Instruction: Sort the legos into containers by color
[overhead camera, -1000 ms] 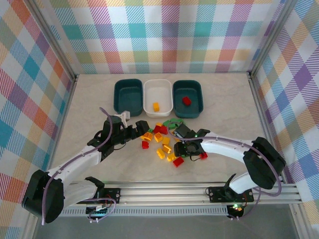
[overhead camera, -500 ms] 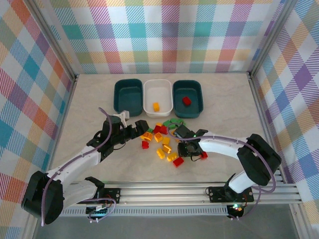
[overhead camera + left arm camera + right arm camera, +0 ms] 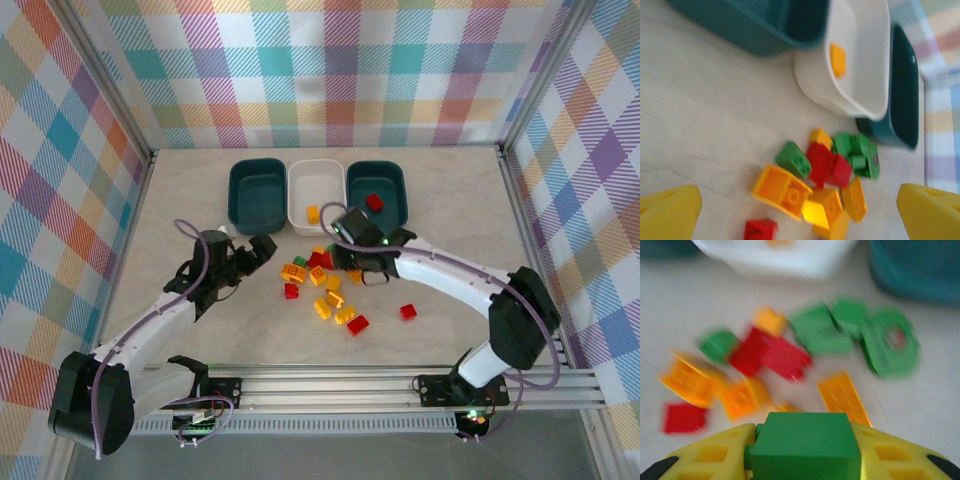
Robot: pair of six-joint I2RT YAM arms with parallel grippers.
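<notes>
I will next move my right gripper outward past the white bin (image 3: 316, 180) and let go of the green brick over the bare teal bin (image 3: 260, 202), because the others hold yellow and red.
My right gripper (image 3: 338, 242) hangs over the far side of the lego pile, shut on a green brick (image 3: 805, 447) held between its yellow fingers (image 3: 715, 456). Below it lie red bricks (image 3: 772, 354), a flat yellow brick (image 3: 842, 396) and a green ring (image 3: 892, 342). My left gripper (image 3: 262, 250) stands open left of the pile, and its wrist view shows a large yellow brick (image 3: 782, 190) and a green brick (image 3: 795, 159) ahead of its fingertips (image 3: 667, 216). The left teal bin (image 3: 257, 193) looks bare. A yellow brick (image 3: 312, 213) lies in the white bin (image 3: 316, 180), a red brick (image 3: 374, 203) in the right teal bin (image 3: 385, 180).
Loose bricks spread toward the near edge: a red one (image 3: 291, 291), yellow ones (image 3: 322, 308), a red one (image 3: 357, 324) and a red one (image 3: 407, 311) apart at the right. Plaid walls enclose the table on three sides.
My right gripper has risen from the pile's near right side and swung toward the bins with the green brick. My left gripper has drawn back to the left, away from the pile.
</notes>
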